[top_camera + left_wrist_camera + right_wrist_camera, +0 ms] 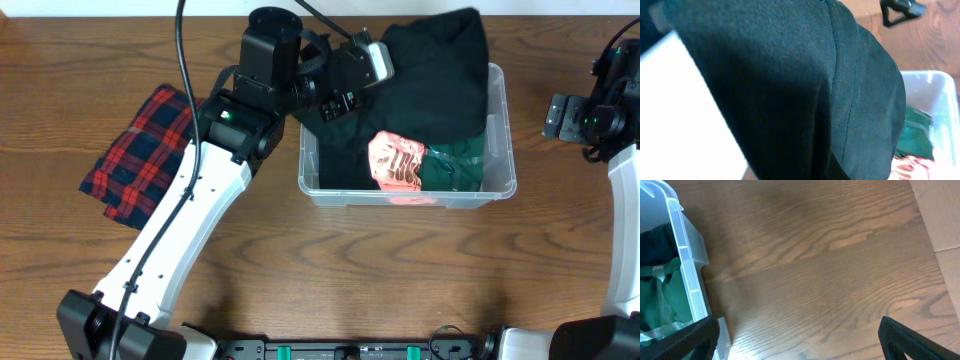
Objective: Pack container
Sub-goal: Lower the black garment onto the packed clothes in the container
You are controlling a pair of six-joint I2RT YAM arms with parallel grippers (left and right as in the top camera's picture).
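The black garment (440,65) still reaches past the bin's back rim, so my left gripper will next go down into the bin beside the pink packet and release it.
The container (505,150) is a clear plastic bin at the table's middle right. Inside lie a pink patterned packet (397,160) and a green garment (455,165). A black garment (440,65) drapes over the bin's back rim and into it. My left gripper (335,100) hovers over the bin's back left corner, shut on the black garment. That black garment (805,85) fills the left wrist view and hides the fingers. My right gripper (797,345) stands open over bare wood just right of the container (687,265), nothing between its fingers (685,340).
A red and navy plaid cloth (140,150) lies flat on the table left of the bin, beside the left arm. The right arm (600,110) stands at the table's right edge. Bare wood lies in front of the bin.
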